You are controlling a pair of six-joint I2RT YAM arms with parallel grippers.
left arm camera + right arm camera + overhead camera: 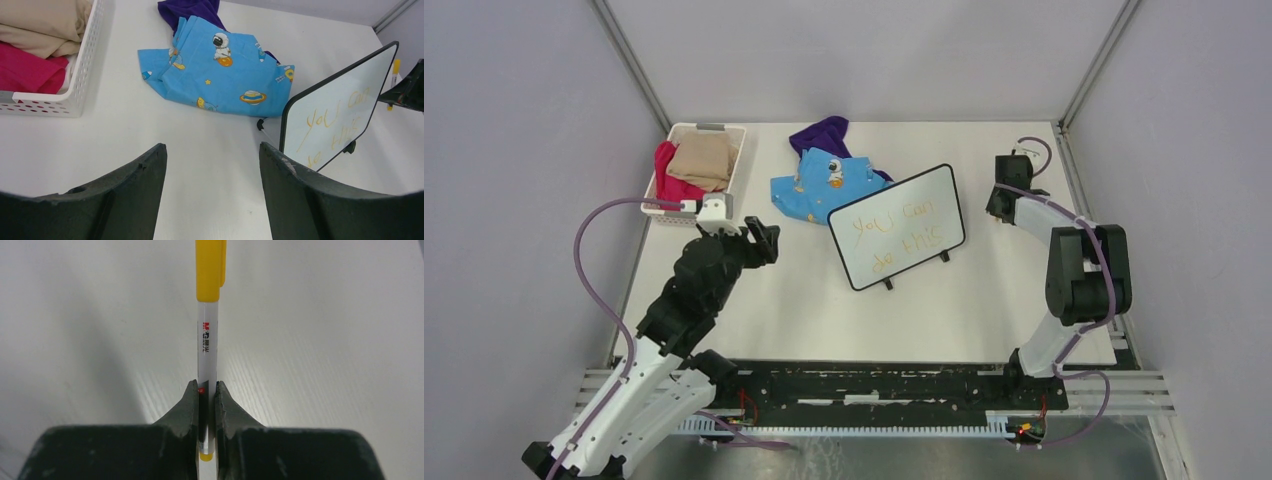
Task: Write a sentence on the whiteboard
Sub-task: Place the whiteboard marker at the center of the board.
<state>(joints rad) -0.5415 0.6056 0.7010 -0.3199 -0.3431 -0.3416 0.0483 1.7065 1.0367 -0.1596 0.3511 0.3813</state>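
Note:
The sentence (894, 232) is complete on the whiteboard, so I should next move my right gripper down toward the bare tabletop just below it and let go of the marker.
The whiteboard (898, 226) stands tilted on its black feet mid-table, with the orange-yellow sentence (894, 232) "you can do this" in two lines; both also show in the left wrist view, the board (336, 110) and the sentence (334, 124). My right gripper (207, 386) is shut on a white marker with a yellow cap (208, 315), low over the table; it sits at the far right (1002, 203), to the right of the board. The marker also shows in the left wrist view (395, 74). My left gripper (212, 150) is open and empty, left of the board (764, 240).
A white basket (727, 170) with tan and pink cloth stands at the back left. A blue space-print cloth (824, 183) and a purple cloth (821, 135) lie behind the board. Grey walls close the sides and back.

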